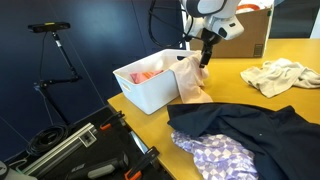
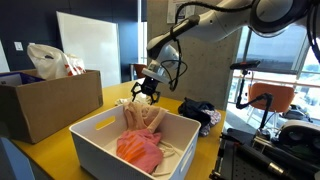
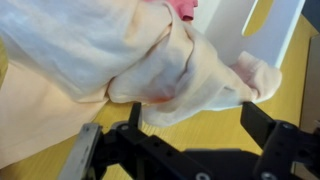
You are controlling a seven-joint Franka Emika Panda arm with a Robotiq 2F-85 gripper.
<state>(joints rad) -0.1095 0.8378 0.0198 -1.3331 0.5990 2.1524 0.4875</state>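
I should next bring my open gripper the short way onto the peach cloth's bunched fold (image 1: pixel 202 63) (image 3: pixel 188 97) and close it there, because the fold lies before the gap between my fingers.
My gripper (image 1: pixel 204 60) (image 2: pixel 146 92) (image 3: pixel 190 115) stands open above the rim of a white bin (image 1: pixel 140 92) (image 2: pixel 95 140), with nothing between its fingers. A pale peach cloth (image 1: pixel 190 82) (image 2: pixel 140 117) (image 3: pixel 150 65) hangs over the bin's edge, partly inside and partly down onto the yellow table (image 1: pixel 235 75) (image 3: pixel 200 135). In the wrist view the cloth's bunched fold lies just beyond the fingertips, apart from them. A pink garment (image 1: pixel 148 74) (image 2: pixel 138 150) lies inside the bin.
A dark navy garment (image 1: pixel 240 128) (image 2: pixel 200 112) and a purple patterned cloth (image 1: pixel 215 155) lie on the table near the bin. A cream cloth (image 1: pixel 280 75) sits farther along. A cardboard box (image 2: pixel 45 105) (image 1: pixel 248 35) stands on the table. Tripod and cases stand on a black cart beside the table.
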